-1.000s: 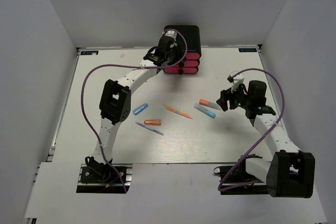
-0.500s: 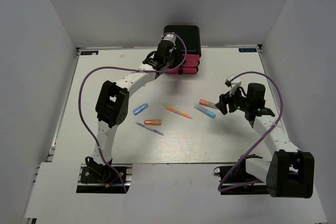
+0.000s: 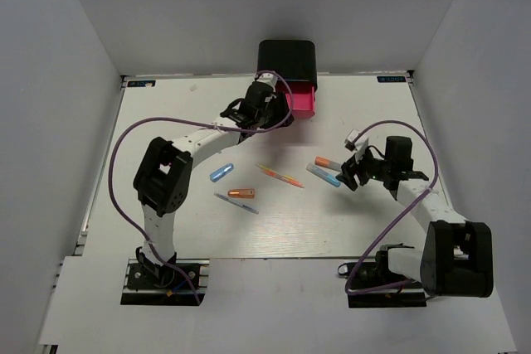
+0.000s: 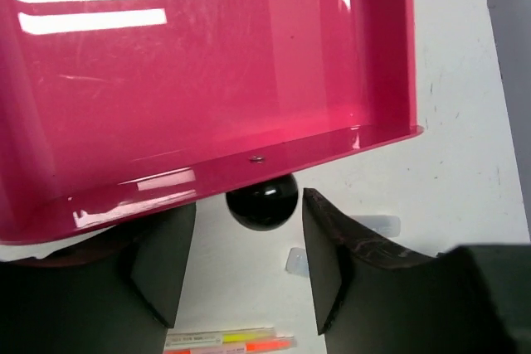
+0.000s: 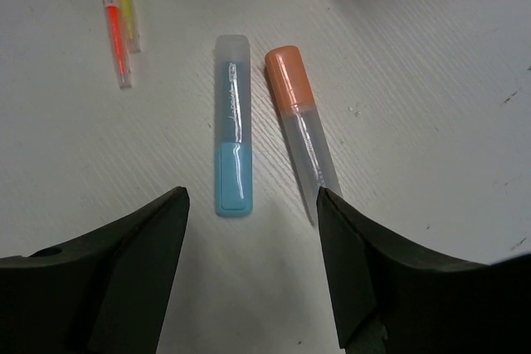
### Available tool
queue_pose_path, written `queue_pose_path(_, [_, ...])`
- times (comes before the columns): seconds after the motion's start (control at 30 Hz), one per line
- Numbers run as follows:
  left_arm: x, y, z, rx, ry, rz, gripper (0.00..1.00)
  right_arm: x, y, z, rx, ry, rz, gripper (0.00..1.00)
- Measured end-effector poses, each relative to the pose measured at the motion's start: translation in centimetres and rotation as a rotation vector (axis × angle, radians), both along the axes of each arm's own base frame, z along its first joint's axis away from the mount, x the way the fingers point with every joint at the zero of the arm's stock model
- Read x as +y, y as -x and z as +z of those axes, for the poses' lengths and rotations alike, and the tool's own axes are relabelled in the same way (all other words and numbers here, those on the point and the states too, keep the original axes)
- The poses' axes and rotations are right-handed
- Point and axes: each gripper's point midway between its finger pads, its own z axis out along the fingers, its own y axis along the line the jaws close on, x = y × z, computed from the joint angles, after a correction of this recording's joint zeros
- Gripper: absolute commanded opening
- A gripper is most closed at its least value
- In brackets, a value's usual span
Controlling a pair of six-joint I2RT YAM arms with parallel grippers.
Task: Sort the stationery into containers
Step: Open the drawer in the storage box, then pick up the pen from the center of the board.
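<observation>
My right gripper has one finger covering the clear end of the orange-and-white marker in the wrist view, so I will next move the gripper outward and bring it down over that end.
The black cabinet (image 3: 286, 60) stands at the back, with one pink drawer (image 3: 302, 104) pulled out and empty (image 4: 207, 64). My left gripper (image 3: 265, 110) is open, its fingers (image 4: 328, 263) on either side of the drawer's black knob (image 4: 263, 199) with gaps. My right gripper (image 3: 348, 173) is open just above the table, its fingertips near the ends of the light blue marker (image 5: 233, 151) and the orange-and-white marker (image 5: 300, 122). The thin orange-pink pen (image 3: 280, 176), short blue marker (image 3: 221, 173), short orange marker (image 3: 241, 194) and thin blue-grey pen (image 3: 236, 203) lie mid-table.
White walls enclose the table on the left, back and right. The left arm's purple cable (image 3: 133, 134) loops over the left side of the table. The right arm's cable (image 3: 419, 196) hangs over the right side.
My left gripper has drawn the pink drawer out of the cabinet toward the near side. My right gripper has moved left and down, closer to the two markers.
</observation>
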Motion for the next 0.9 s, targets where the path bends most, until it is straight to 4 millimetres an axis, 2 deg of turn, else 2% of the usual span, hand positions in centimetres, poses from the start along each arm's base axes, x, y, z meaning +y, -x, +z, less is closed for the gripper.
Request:
queue_pose_path(0.13, [0.5, 0.2, -0.6, 0.010, -0.009, 0.010, 0.72, 0.0, -0.4, -0.9, -0.015, 0.037, 0.055, 0.60])
queue_pose_path(0.27, [1.3, 1.2, -1.2, 0.021, -0.020, 0.016, 0.78, -0.1, -1.3, -1.5, -0.028, 0.075, 0.105, 0.60])
queue_pose_path(0.37, [2.3, 2.5, -1.4, 0.030, -0.027, 0.016, 0.81, -0.2, -2.1, -1.7, -0.040, 0.102, 0.128, 0.63])
queue_pose_path(0.53, [3.5, 4.3, -0.6, 0.020, -0.024, 0.015, 0.82, -0.5, -3.3, -2.9, -0.012, 0.138, 0.158, 0.66])
queue_pose_path(0.73, [4.4, 5.3, 0.0, 0.004, -0.018, 0.013, 0.82, -0.7, -4.8, -4.6, 0.050, 0.177, 0.183, 0.65])
queue_pose_path(0.9, [5.0, 6.2, 0.1, 0.004, -0.020, 0.012, 0.84, -0.6, -5.9, -5.3, 0.063, 0.221, 0.192, 0.63])
